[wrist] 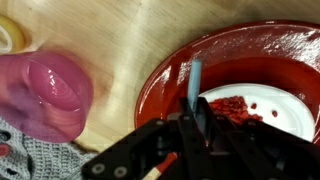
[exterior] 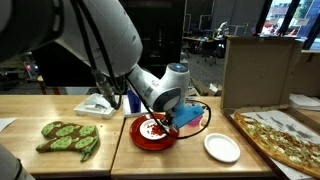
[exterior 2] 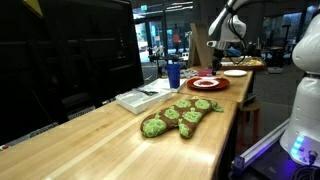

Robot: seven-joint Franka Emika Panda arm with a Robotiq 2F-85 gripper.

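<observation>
I will next move the utensil's blue handle [wrist: 195, 78] in my gripper down onto the red plate beside the small white plate, clear of the red bits, and let it go there.
My gripper [wrist: 197, 118] is shut on a thin blue utensil handle [wrist: 195, 78] that sticks up from between the jaws. It hangs over a red plate with a small white plate on it that holds several small red bits [wrist: 232, 106]. In an exterior view the gripper [exterior: 172, 121] sits low at the right rim of the red plate [exterior: 143, 138] on the wooden table. In an exterior view the arm [exterior 2: 224, 28] reaches down over the red plate [exterior 2: 208, 83] at the table's far end. The utensil's lower end is hidden by the fingers.
A pink rounded object [wrist: 45, 90] and grey knitted cloth [wrist: 25, 160] lie right of the red plate. A white plate [exterior: 222, 147], a pizza [exterior: 285, 138] and a cardboard box [exterior: 258, 68] stand to the right. A green oven mitt [exterior: 70, 138] and a white box [exterior: 100, 104] lie left.
</observation>
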